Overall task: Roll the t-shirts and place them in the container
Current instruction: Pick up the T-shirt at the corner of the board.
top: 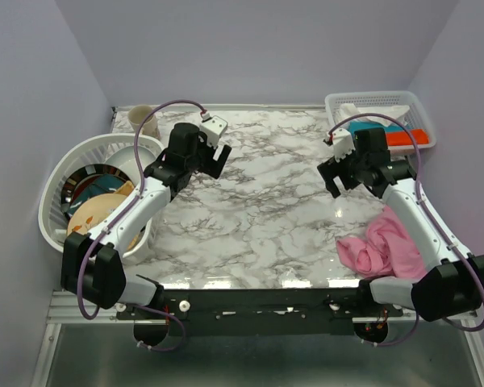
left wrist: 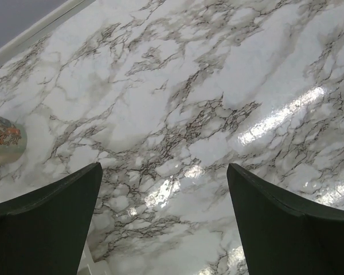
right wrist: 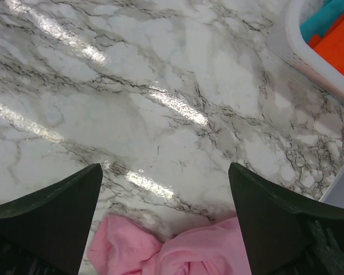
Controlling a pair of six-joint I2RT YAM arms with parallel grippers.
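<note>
My right gripper still has its open fingers over bare marble, so it should next move back and down onto the raised far fold of the crumpled t-shirt (top: 379, 246) (right wrist: 178, 252).
A crumpled light-pink t-shirt (top: 379, 246) lies in a heap near the table's front right corner, partly under my right forearm. In the right wrist view the same t-shirt (right wrist: 178, 252) bunches at the bottom edge, below and between the fingers. My right gripper (top: 356, 171) hangs above the marble, farther back than the shirt, open and empty. The right gripper (right wrist: 165, 177) shows both dark fingers wide apart. My left gripper (top: 212, 155) hovers over the back left of the table, open, with only bare marble under the left gripper (left wrist: 164, 172).
A white round basket (top: 58, 187) of dishes stands at the left edge, a beige cup (top: 144, 121) behind it. A white rectangular basket (top: 419, 111) with teal and orange items sits at the back right, its basket wall (right wrist: 298, 48) close by.
</note>
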